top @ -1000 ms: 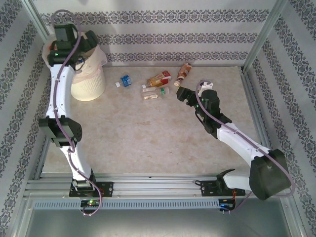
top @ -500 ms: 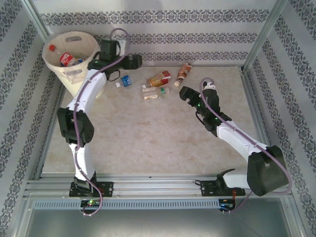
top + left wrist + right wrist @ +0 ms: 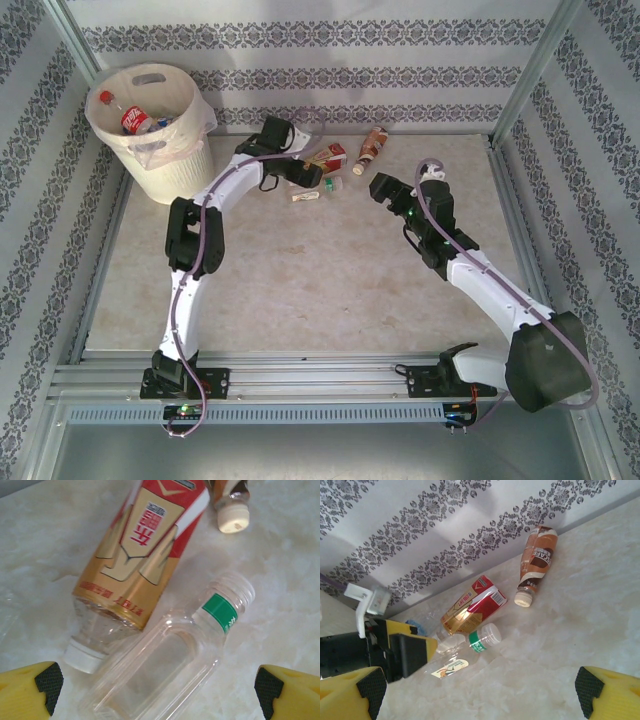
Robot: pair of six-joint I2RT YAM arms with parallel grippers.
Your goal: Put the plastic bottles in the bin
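Observation:
The clear bottle lies slantwise between the open yellow fingertips, so next my left gripper will turn and lower until its fingers straddle the clear bottle's body (image 3: 309,194) (image 3: 156,669), then close.
My left gripper (image 3: 312,180) (image 3: 157,695) hangs open just above a clear bottle with a green neck band (image 3: 170,665) (image 3: 310,194), which lies on its side between the yellow fingertips (image 3: 42,685). Touching it is a bottle with a red and gold label (image 3: 135,560) (image 3: 325,156) (image 3: 472,607). A brown-labelled bottle (image 3: 373,145) (image 3: 535,562) lies further back near the wall. The cream bin (image 3: 180,175) stands at the far left with a red-labelled bottle (image 3: 133,120) inside. My right gripper (image 3: 380,190) (image 3: 477,690) is open and empty, right of the cluster.
The patterned back wall (image 3: 420,75) runs close behind the bottles. Metal frame rails (image 3: 515,200) border the marble tabletop (image 3: 300,280). A blue scrap of label (image 3: 415,627) peeks out behind the left gripper's finger (image 3: 405,652).
My left arm has swung from over the bin, rightwards and down to the bottle cluster. The right gripper has drifted slightly to the right. Both stay open.

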